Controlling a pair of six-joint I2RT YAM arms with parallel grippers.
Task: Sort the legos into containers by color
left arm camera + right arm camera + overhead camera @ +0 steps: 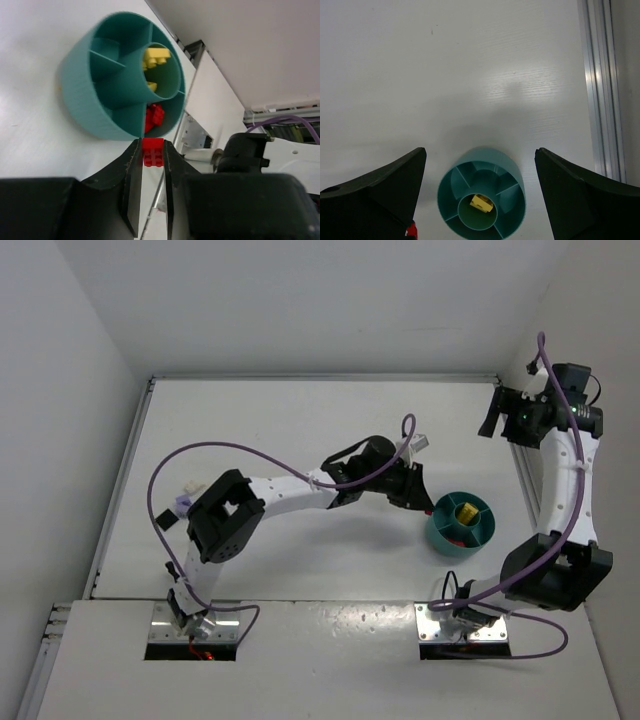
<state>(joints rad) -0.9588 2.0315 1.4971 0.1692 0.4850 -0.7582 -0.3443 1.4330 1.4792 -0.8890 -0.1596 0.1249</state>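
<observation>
I will next move my left gripper to the right in the top view, across the bowl's rim and over the bowl's outer section (pixel 456 542) (pixel 159 119), and let go there, because a red brick is already lying there.
The teal bowl (pixel 462 523) stands right of centre, with yellow bricks (pixel 155 57) in its central cup and a red brick (pixel 154 117) in one outer compartment. My left gripper (pixel 153 150) is shut on another red brick (pixel 153 152) and holds it just outside the bowl's rim (pixel 95 107), at the bowl's left side in the top view (pixel 428 504). My right gripper (pixel 480 150) is open and empty, high above the bowl (pixel 481 192), at the back right in the top view (pixel 492 418). The held red brick also shows in the right wrist view (pixel 411 231).
A lavender brick (pixel 182 505), a black brick (pixel 165 519) and a cream-white brick (pixel 188 486) lie together at the table's left side. A metal rail (pixel 602 85) runs along the table's right edge.
</observation>
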